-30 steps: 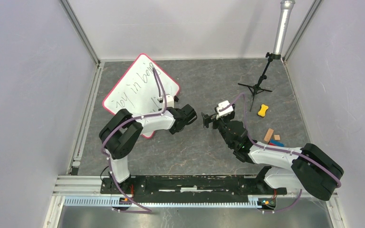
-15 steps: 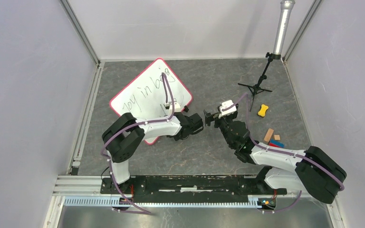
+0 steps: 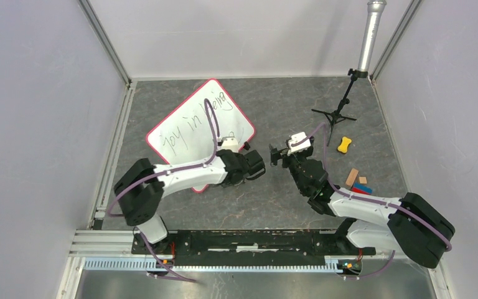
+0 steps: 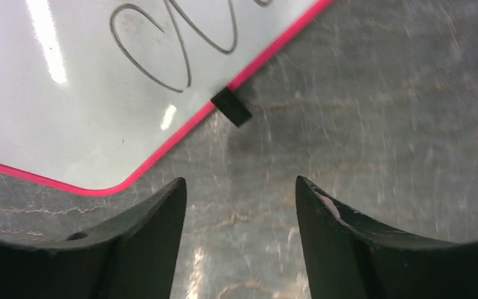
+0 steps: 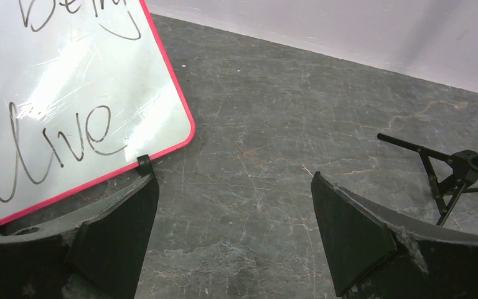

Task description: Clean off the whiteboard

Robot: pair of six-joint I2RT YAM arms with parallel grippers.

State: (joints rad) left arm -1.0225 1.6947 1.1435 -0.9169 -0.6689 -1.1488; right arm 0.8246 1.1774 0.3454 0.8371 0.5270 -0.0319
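Observation:
The yellow piece's narrow middle lies below the right gripper and to its right in the top view, so the robot should next swing that gripper across and down onto it.
The whiteboard lies flat on the grey table, left of centre, turned like a diamond; it has a red rim and dark handwriting. My left gripper hovers just off its lower right edge. In the left wrist view the left gripper is open over bare table, with the whiteboard and a black clip just ahead. My right gripper faces the board from the right. In the right wrist view the right gripper is wide open and empty, the whiteboard at its left.
A black tripod stand with a silver pole stands at the back right. A yellow piece and small wooden and coloured blocks lie on the right. Walls close the table on three sides.
The whiteboard slid right and turned with my left gripper, which has now opened and let go of its edge. The left elbow swung down and left. The right arm barely moved.

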